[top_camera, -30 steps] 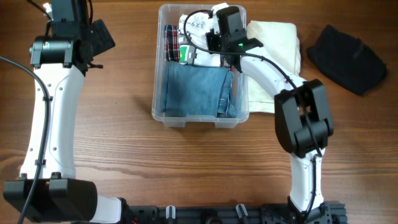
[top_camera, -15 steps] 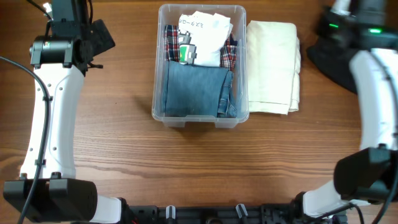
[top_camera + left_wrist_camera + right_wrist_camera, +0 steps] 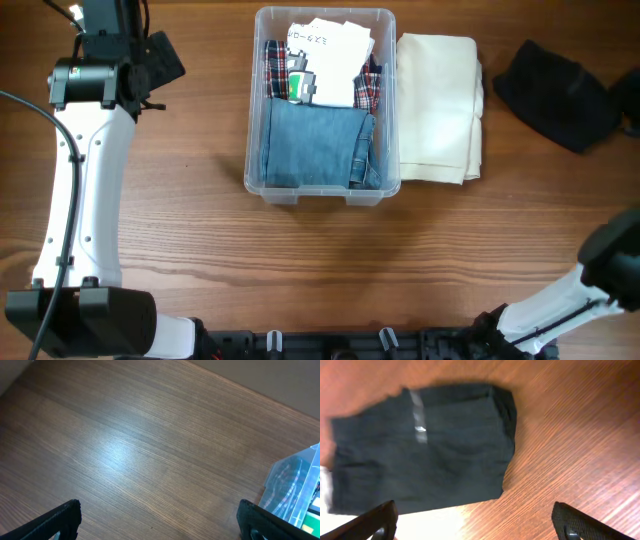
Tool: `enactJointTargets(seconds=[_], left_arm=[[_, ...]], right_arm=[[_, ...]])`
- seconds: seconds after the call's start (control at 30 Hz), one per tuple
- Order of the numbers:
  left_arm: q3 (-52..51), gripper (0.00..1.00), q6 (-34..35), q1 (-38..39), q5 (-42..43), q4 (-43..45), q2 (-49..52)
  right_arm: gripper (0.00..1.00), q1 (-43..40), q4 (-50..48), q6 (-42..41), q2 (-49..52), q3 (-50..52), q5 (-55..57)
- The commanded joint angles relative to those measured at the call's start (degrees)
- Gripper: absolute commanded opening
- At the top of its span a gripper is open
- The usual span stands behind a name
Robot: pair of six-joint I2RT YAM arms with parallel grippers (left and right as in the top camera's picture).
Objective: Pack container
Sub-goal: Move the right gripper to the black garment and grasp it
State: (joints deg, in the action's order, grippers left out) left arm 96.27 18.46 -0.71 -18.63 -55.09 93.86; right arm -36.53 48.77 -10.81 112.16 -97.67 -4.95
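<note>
I will next lower my open right gripper onto the black garment's end away from the container [image 3: 502, 444], fingers around its folded edge, which lines up with their gap.
The clear container [image 3: 254, 160] stands at the table's top centre. Inside lie folded denim [image 3: 315, 145], a plaid cloth [image 3: 274, 62] and a white garment [image 3: 328, 52]. In the left wrist view one corner of the container [image 3: 296, 485] shows at the right. My left gripper [image 3: 161, 525] hangs open over bare wood, left of the container, with nothing between its fingers. My right gripper [image 3: 480, 525] is open too and empty, hovering over a folded black garment [image 3: 420, 445] on the table. The overhead view shows only parts of the right arm.
A folded cream cloth [image 3: 438, 105] lies against the container's right side. The black garment [image 3: 558, 95] sits at the far right of the table. My left arm [image 3: 85, 170] runs down the left side.
My right arm left the container, swung far right to the edge of the overhead view and opened. The white garment stays in the container. The left arm has not moved.
</note>
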Motion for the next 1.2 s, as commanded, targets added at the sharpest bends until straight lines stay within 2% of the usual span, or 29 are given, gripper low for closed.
enactJointTargets(seconds=[0.0, 0.27, 0.7, 1.0, 1.17], left_arm=[[0.0, 1.00, -0.2, -0.2, -0.7, 0.1, 0.0], [0.0, 1.00, -0.2, -0.2, -0.7, 0.1, 0.0], [0.0, 1.00, -0.2, -0.2, -0.7, 0.1, 0.0], [0.0, 1.00, -0.2, -0.2, -0.7, 0.1, 0.0], [0.0, 1.00, -0.2, -0.2, -0.7, 0.1, 0.0]], right_arm=[[1.00, 0.1, -0.4, 4.0, 6.2, 0.6, -0.3], [1.00, -0.1, -4.5, 4.8, 13.1, 0.6, -0.3], [1.00, -0.5, -14.6, 4.8, 14.2, 0.6, -0.3], [1.00, -1.8, -15.8, 4.2, 19.9, 0.6, -1.3], [1.00, -1.8, -16.9, 4.4, 22.8, 0.6, -8.2]])
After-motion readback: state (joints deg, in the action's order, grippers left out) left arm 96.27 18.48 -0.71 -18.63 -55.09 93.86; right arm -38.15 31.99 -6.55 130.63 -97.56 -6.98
